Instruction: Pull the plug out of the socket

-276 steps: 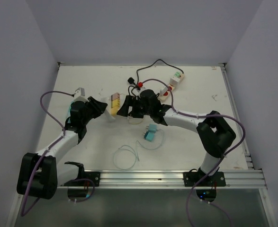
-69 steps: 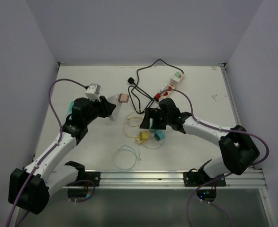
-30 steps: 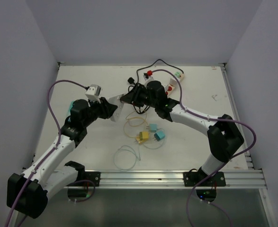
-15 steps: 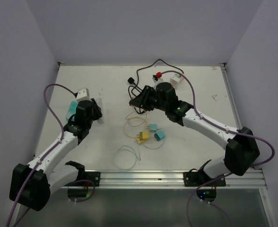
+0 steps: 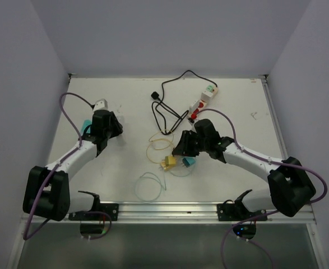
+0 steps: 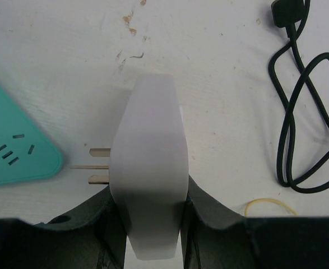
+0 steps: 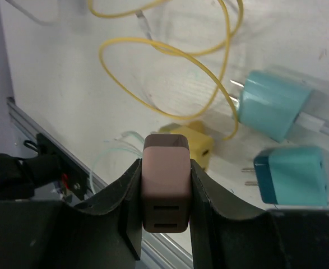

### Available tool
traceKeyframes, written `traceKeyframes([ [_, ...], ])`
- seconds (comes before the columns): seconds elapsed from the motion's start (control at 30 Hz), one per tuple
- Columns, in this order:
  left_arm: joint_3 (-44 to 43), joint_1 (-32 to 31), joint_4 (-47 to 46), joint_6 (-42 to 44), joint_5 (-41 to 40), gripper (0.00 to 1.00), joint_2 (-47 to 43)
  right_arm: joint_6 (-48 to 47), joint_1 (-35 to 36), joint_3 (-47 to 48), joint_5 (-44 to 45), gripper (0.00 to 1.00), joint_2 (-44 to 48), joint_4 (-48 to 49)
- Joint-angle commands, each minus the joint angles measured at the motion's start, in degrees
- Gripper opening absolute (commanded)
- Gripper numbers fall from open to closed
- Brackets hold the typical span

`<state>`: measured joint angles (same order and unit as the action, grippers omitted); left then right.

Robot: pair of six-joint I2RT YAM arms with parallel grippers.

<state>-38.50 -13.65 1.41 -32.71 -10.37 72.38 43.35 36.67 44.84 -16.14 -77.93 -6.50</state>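
My right gripper next draws back and down to the tabletop [image 5: 184,168] beside the nearer teal charger and releases the pink block, as that hangs above it.
The socket [image 6: 148,168] is a white adapter block with metal prongs sticking out to its left. My left gripper [image 6: 150,193] is shut on it just above the table, at the far left [image 5: 109,120]. The plug [image 7: 165,190] is a pink block with two slots in its face, and my right gripper [image 7: 165,168] is shut on it. That gripper [image 5: 180,149] hovers over the loose chargers at mid-table. Plug and socket are far apart. In the top view both are hidden by the grippers.
A teal power strip [image 6: 13,148] lies just left of the socket. A black cable [image 6: 299,112] loops to its right, running to a white power strip [image 5: 204,97]. Under the right gripper lie a yellow charger [image 7: 197,147], two teal chargers [image 7: 273,103] [image 7: 293,175] and a yellow cable [image 7: 170,53].
A second ago the grippers met at the middle back. Since then the right one has come nearer, over the chargers, with the pink plug. The left has drawn away left with the socket.
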Motion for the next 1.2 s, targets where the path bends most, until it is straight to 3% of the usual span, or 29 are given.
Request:
traceKeyframes([
  [0.0,-4.9,4.1,-8.3,-2.4,8.9,0.00,4.4,-3.7,-0.8,-2.6,-3.9,0.00,1.1,-0.3],
  [0.33,-14.2,10.8,-14.9,-5.0,24.8,0.04,22.4,-5.9,-3.6,-6.5,-7.8,0.08,-1.3,1.7],
  [0.47,-16.2,13.2,-17.1,-6.5,27.0,0.09,27.5,-6.3,-4.3,-7.6,-7.0,0.25,-1.1,1.2],
  [0.67,-19.9,15.3,-14.3,-5.4,25.8,0.29,32.5,-8.5,-4.5,-6.4,-4.0,0.48,2.1,-2.6],
  [0.73,-20.6,15.7,-13.7,-5.0,25.5,0.42,33.1,-9.1,-4.5,-5.6,-2.7,0.55,2.9,-4.4],
  [0.9,-21.1,16.8,-11.9,-4.5,23.4,0.67,32.7,-11.0,-4.5,-3.4,2.1,0.64,5.6,-8.9],
  [1.17,-24.1,18.5,-5.0,-2.9,19.3,0.90,27.9,-13.2,-4.5,3.1,13.1,0.78,8.5,-15.5],
])
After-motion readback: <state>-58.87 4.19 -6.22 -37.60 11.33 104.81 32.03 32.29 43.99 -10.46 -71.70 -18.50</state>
